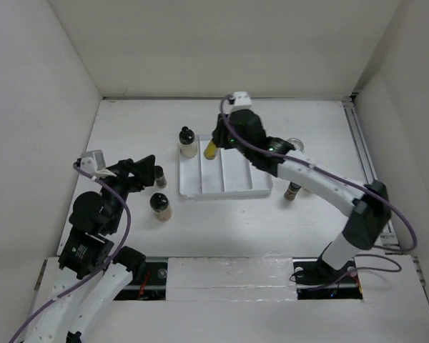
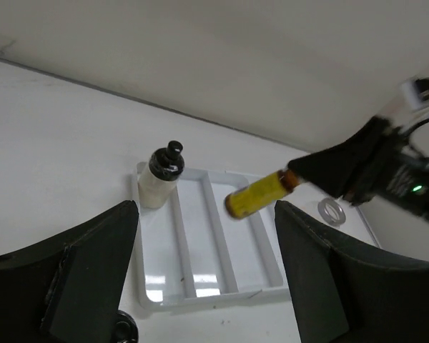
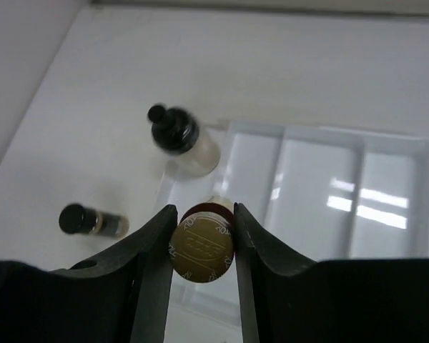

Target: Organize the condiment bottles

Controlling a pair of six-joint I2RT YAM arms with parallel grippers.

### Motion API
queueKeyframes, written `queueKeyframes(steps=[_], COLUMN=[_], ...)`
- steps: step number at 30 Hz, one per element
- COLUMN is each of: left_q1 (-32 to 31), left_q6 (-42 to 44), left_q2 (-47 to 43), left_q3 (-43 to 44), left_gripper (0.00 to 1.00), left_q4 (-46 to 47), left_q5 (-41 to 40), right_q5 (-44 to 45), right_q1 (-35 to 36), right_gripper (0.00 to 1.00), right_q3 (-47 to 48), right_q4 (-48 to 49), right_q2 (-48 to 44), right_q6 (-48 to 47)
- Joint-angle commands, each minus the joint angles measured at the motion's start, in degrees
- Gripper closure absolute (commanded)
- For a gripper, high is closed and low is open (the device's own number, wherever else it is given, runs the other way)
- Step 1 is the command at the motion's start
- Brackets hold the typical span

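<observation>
The yellow bottle [image 1: 210, 150] shifts left in the top view with my right gripper next, then goes down and is released.
My right gripper [image 1: 216, 143] [image 3: 202, 211] is shut on a yellow bottle [image 1: 210, 150] [image 2: 261, 194] by its gold cap [image 3: 202, 243]. It holds the bottle tilted above the far end of the white tray [image 1: 225, 187] [image 2: 200, 279] [image 3: 329, 186]. A black-capped beige bottle [image 1: 188, 143] [image 2: 159, 180] [image 3: 182, 139] stands at the far end of the tray's leftmost slot. My left gripper [image 1: 146, 173] [image 2: 206, 214] is open at the tray's left side, with nothing between its fingers. A small dark-capped bottle [image 1: 159, 176] [image 3: 93, 220] sits just beside it.
A wider black-capped bottle [image 1: 159, 206] stands on the table near the tray's front left corner. Another small bottle [image 1: 293, 191] stands right of the tray. A clear round jar [image 1: 297, 145] [image 2: 333, 211] lies beyond it, under my right arm. White walls enclose the table.
</observation>
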Motion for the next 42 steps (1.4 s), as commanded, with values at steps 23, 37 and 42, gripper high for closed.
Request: queueKeyframes(steps=[23, 37, 42], left_q1=[0.9, 0.9, 0.9], left_q6=[-3.6, -13.2, -12.0], left_q2=[-5.0, -5.0, -5.0], left_q3=[0.4, 0.9, 0.9], left_gripper=[0.27, 0.18, 0.16], left_q4=[0.2, -4.7, -4.1], left_q5=[-11.7, -24.6, -23.4], right_q5=[7.4, 2.7, -12.0], right_q1=[11.2, 14.5, 17.1], right_gripper=[0.65, 0.21, 0.34], right_q3=[23.0, 17.7, 5.9], right_q4=[2.4, 1.8, 6.8], right_q2=[31.7, 17.5, 10.5], right_q6=[-7.7, -7.7, -4.1])
